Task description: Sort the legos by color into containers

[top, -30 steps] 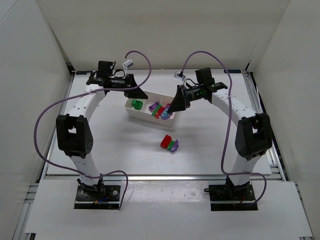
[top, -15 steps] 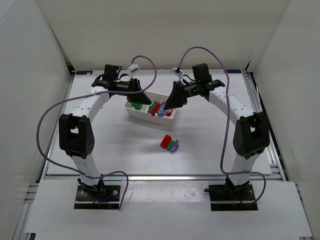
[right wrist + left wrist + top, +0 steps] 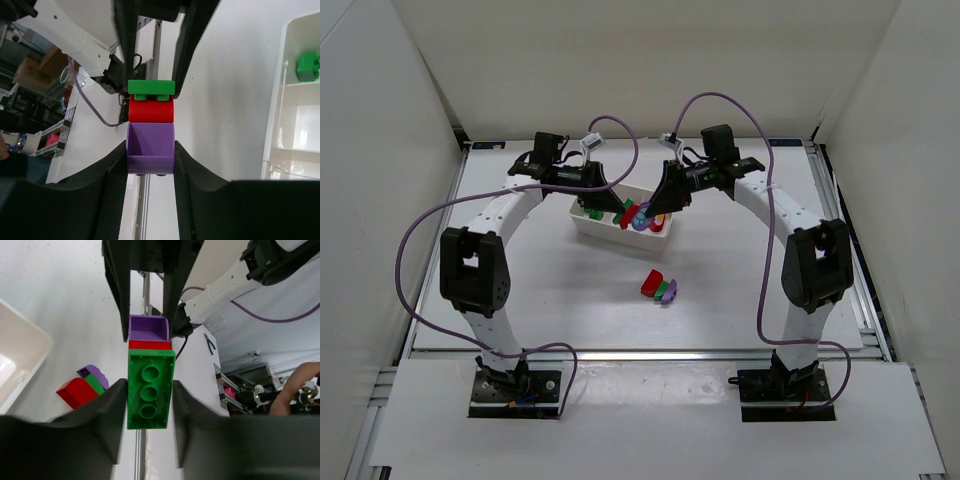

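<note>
Next, my right gripper pulls away from the stack's red lego, then comes down over the tray's middle section (image 3: 306, 121) and releases, as the end sections hold green and red.
A stack of three legos hangs over the white tray (image 3: 592, 229), held between my two grippers. It is green (image 3: 150, 390) at one end, red (image 3: 149, 344) in the middle and purple (image 3: 150, 148) at the other end. My left gripper (image 3: 148, 392) is shut on the green end, its pads against both sides. The right gripper (image 3: 150, 157) is shut on the purple end. From above the stack (image 3: 639, 214) shows over the tray's middle, with the left gripper (image 3: 613, 205) and right gripper (image 3: 657, 208) on either side. One green lego (image 3: 591, 211) lies in the left compartment.
A loose cluster of red (image 3: 651, 284), green and purple (image 3: 669, 293) legos sits on the table in front of the tray. Both arms reach over the tray's back edge, with purple cables (image 3: 720, 100) looping above them.
The left gripper has swung right to the stack and closed on its green end. My right gripper has moved the stack slightly up and to the left.
</note>
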Tool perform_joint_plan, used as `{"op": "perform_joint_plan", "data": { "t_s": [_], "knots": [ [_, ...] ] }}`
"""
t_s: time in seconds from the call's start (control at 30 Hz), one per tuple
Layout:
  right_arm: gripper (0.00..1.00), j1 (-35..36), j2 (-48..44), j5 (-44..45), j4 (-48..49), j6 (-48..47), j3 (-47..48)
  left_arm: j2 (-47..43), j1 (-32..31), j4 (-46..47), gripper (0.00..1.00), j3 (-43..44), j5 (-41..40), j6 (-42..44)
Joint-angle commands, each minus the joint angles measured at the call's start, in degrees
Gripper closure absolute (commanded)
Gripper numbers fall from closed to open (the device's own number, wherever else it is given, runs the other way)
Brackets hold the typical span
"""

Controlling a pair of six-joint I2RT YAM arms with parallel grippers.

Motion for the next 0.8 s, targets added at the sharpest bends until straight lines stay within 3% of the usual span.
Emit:
{"op": "perform_joint_plan", "data": {
  "t_s": [0.0, 0.13, 0.2, 0.57, 0.77],
  "knots": [
    [1.0, 0.27, 0.62, -0.53, 2.0, 0.48, 3.24, -4.12, -0.3, 0.04, 0.6, -0.8, 4.96, 1.05],
    [1.0, 0.27, 0.62, -0.71, 1.38, -0.05, 3.06, -4.56, -0.04, -0.05, 0.79, -1.16, 3.2, 1.76],
    [1.0, 0.09, 0.18, -0.71, -0.01, -0.66, 2.45, -4.82, 0.58, -0.13, 0.82, -1.16, 2.5, 1.67],
    [1.0, -0.96, -4.91, 0.61, -6.79, -10.24, -3.35, 1.06, 10.24, -0.14, 0.83, 9.29, 0.04, 2.11],
    [1.0, -1.49, -5.36, 1.4, -7.14, -10.42, -3.18, 2.38, 10.69, -0.14, 0.85, 10.01, -8.56, 3.43]
  ]
}}
